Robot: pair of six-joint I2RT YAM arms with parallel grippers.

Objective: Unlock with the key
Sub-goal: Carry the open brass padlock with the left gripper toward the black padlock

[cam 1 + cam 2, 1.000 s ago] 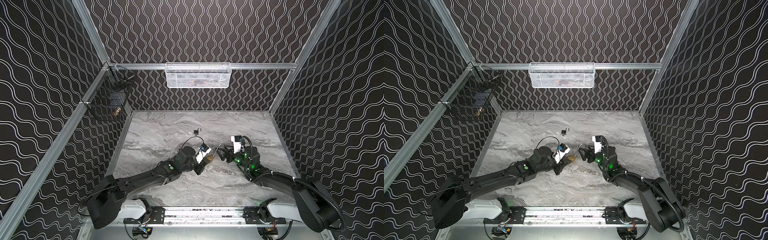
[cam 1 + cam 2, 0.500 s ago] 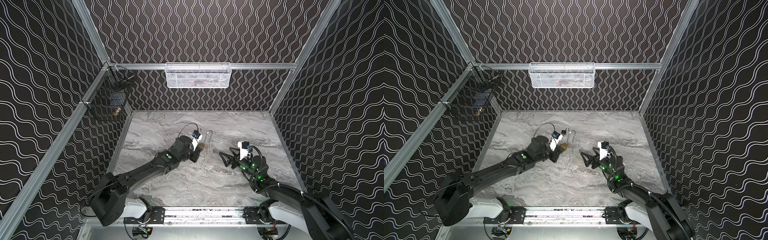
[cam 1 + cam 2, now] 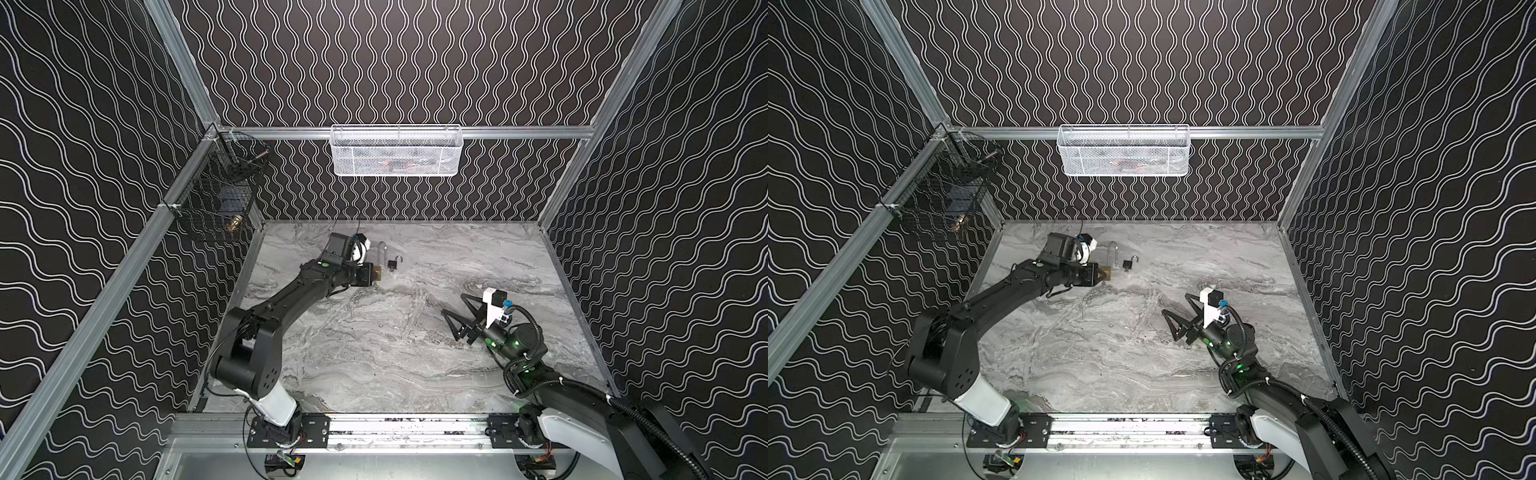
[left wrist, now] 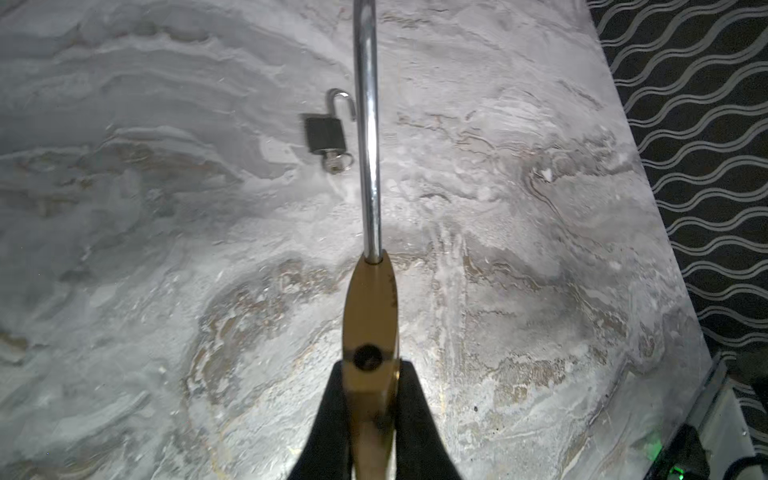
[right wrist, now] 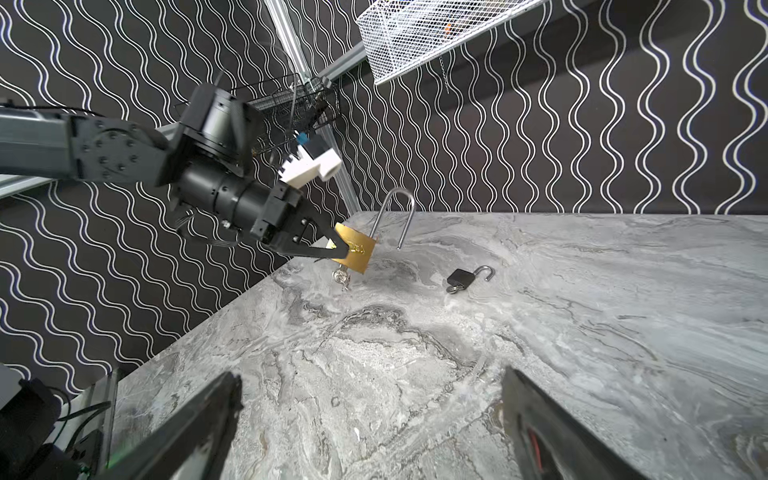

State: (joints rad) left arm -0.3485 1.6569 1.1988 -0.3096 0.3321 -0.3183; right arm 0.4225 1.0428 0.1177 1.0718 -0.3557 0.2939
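Observation:
My left gripper will next tilt and move down to the bare marble below it, beside the black padlock, and let go, because the brass padlock's shackle is already open.
My left gripper [image 3: 376, 272] is shut on a brass padlock [image 5: 356, 249] and holds it a little above the marble table, at the back left. Its long silver shackle [image 5: 399, 212] stands open, with one end free. A small key [image 5: 341, 277] sticks out of the padlock's underside. In the left wrist view the brass body [image 4: 370, 307] is pinched between my two black fingers [image 4: 332, 407]. My right gripper [image 3: 453, 304] hangs wide open and empty to the right, well away from the padlock.
A small black padlock [image 3: 392, 263] with an open shackle and its own key lies on the table just right of the brass one. A white mesh basket [image 3: 395, 151] hangs on the back wall. A black wire basket [image 3: 216, 199] hangs at the left corner.
The left arm has carried the brass padlock from the table's middle to the back left. The right gripper has let go, opened wide and drawn back to the right.

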